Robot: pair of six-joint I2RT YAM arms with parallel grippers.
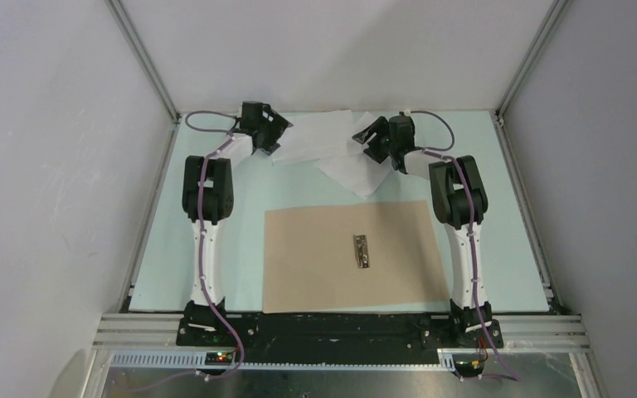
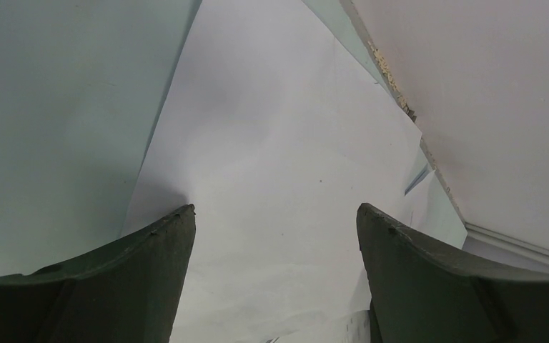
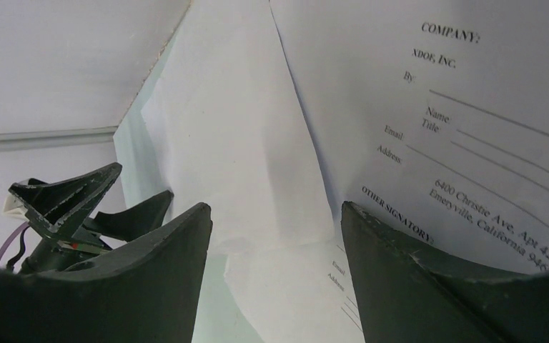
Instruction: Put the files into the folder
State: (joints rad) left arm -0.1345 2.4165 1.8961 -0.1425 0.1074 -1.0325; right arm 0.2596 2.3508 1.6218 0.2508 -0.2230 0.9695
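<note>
The blank sheet's edge (image 1: 360,145) (image 3: 327,207) overlaps the printed sheet between the open fingers, so the robot's right gripper will slide to the left in the top view onto it next.
The tan folder (image 1: 352,255) lies open and flat at mid-table, its metal clip (image 1: 362,251) facing up. The files are two white sheets overlapping at the back of the table. My left gripper (image 1: 277,139) hovers open over the left edge of the blank sheet (image 1: 315,137), which fills the left wrist view (image 2: 279,136) between the spread fingers of the left gripper (image 2: 275,214). My right gripper (image 1: 365,139) is open at the printed sheet (image 1: 357,172). In the right wrist view this gripper (image 3: 275,211) holds nothing; the printed sheet (image 3: 436,107) lies beside the blank sheet (image 3: 236,143).
The pale green table mat (image 1: 216,249) ends at white walls close behind the sheets. Aluminium posts (image 1: 145,62) stand at the back corners. From the right wrist, the left gripper (image 3: 78,207) shows just across the paper. Both arm bases sit at the near edge.
</note>
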